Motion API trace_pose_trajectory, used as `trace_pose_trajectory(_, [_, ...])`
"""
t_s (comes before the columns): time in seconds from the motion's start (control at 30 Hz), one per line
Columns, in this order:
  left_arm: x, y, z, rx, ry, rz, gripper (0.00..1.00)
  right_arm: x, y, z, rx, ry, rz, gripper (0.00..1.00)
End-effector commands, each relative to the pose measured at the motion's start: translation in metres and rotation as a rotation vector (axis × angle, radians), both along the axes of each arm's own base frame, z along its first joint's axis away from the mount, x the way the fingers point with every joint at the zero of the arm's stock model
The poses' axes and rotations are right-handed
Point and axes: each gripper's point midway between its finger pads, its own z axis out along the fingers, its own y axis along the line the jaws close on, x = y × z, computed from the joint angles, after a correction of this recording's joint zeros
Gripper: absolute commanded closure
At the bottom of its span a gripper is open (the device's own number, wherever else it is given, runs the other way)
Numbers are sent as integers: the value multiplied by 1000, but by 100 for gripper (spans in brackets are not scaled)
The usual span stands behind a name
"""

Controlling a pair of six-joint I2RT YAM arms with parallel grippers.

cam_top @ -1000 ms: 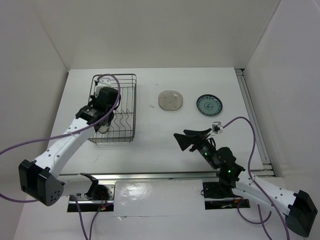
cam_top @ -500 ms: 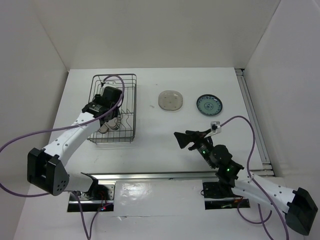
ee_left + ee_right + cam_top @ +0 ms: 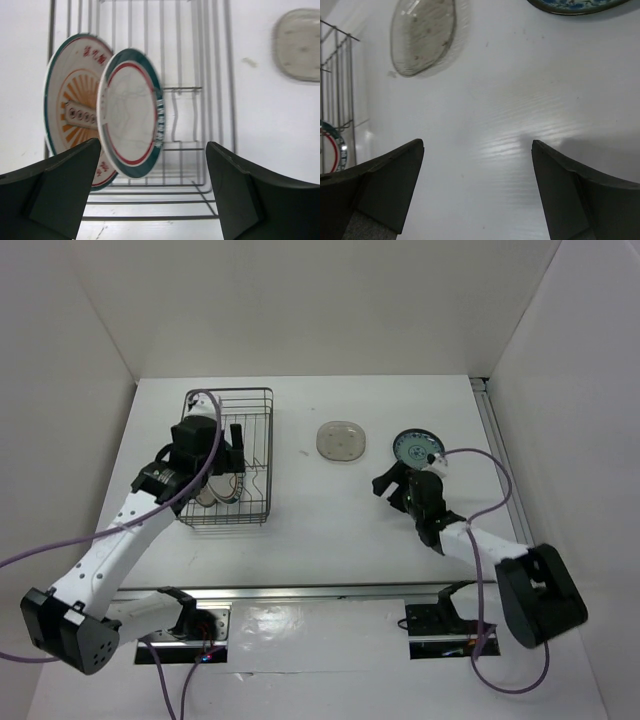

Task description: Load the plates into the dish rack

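Note:
I will next swing my right gripper toward the rail, turn and go down astride the teal plate's rail-side rim (image 3: 442, 446), which lies below and outward of it.
The dark wire dish rack (image 3: 255, 410) (image 3: 200, 75) sits at the left of the table. Two plates stand on edge inside it: the large white plate with the orange centre (image 3: 70, 135) and, in front of that, the white plate with the red-and-dark rim ring (image 3: 131, 112) (image 3: 215, 490). My left gripper (image 3: 222, 445) (image 3: 152, 145) hovers open above them, touching neither. The small teal plate (image 3: 418, 447) (image 3: 580, 4) and the translucent grey plate (image 3: 341, 440) (image 3: 422, 35) lie flat on the table. Just short of the teal plate, my right gripper (image 3: 405, 472) (image 3: 477, 144) is open and holds nothing.
White walls enclose the table on three sides. A metal rail (image 3: 505, 480) runs along the right edge, and purple cables (image 3: 480, 465) trail from both arms. In the right wrist view the rack's corner (image 3: 340, 100) shows at the far left.
My left gripper opened and let go of the red-rimmed plate, which now stands in the rack. The right arm swung forward and stretched toward the teal plate.

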Motion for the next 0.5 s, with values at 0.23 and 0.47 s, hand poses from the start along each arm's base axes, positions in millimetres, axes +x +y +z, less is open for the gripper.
trace_pose_trajectory(0.23, [-12,-58,47,-223,-130,-313,0,52,1,-10,-7,66,-22,8])
trace_pose_trajectory(0.47, [-18,-70,47,-258,-115,-376,0,31,-50,-33,80,128,-306,8])
